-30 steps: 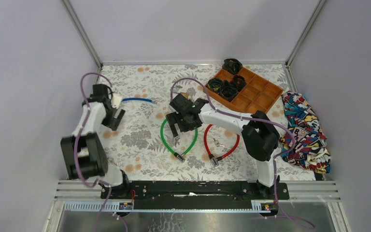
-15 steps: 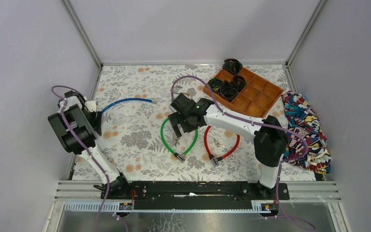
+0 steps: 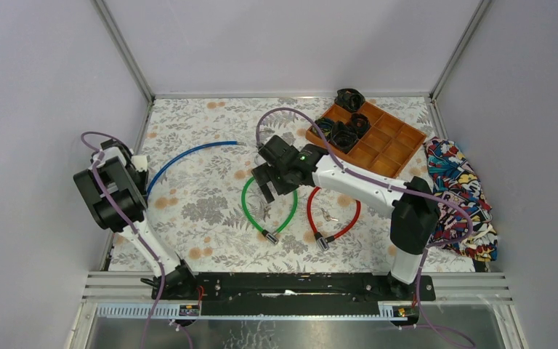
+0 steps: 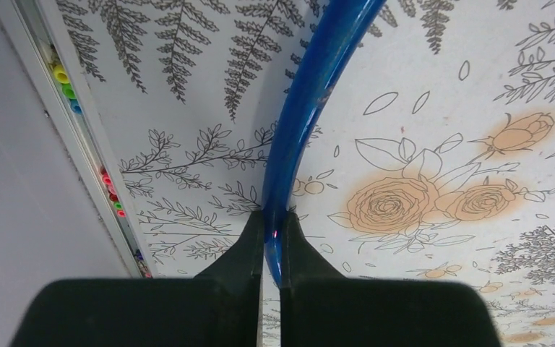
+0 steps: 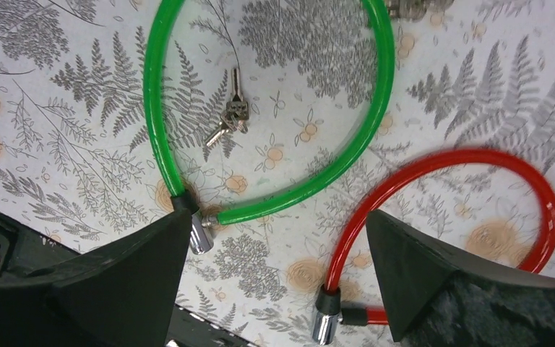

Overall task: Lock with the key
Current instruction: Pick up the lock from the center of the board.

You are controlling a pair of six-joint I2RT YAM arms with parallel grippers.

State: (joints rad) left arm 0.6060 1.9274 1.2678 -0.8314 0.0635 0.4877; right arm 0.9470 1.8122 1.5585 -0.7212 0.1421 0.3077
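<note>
Only the blue cable's near end is gripped, so my right gripper will go outward and to the left in the top view and lower onto the blue cable's far end (image 3: 235, 143).
A blue cable lock (image 3: 182, 154) arcs over the flowered table, and my left gripper (image 3: 142, 174) is shut on its near end at the table's left edge. The left wrist view shows the blue cable (image 4: 311, 87) pinched between the left gripper's (image 4: 273, 225) jaws. My right gripper (image 3: 269, 190) hangs open above a green cable lock (image 3: 245, 203), beside a red cable lock (image 3: 309, 211). In the right wrist view a bunch of keys (image 5: 227, 119) lies inside the green loop (image 5: 271, 204). The red loop (image 5: 477, 153) lies beside it under the open right gripper (image 5: 278, 224). Another small key bunch (image 3: 327, 214) lies inside the red loop.
An orange compartment tray (image 3: 389, 142) with several black coiled items stands at the back right. A colourful cloth (image 3: 458, 196) lies along the right edge. The metal frame rail (image 4: 79, 144) runs close along the left of my left gripper.
My left arm drew back to the left edge and its gripper shut on the blue cable, whose far end swung back and right. My right gripper rose, staying open.
</note>
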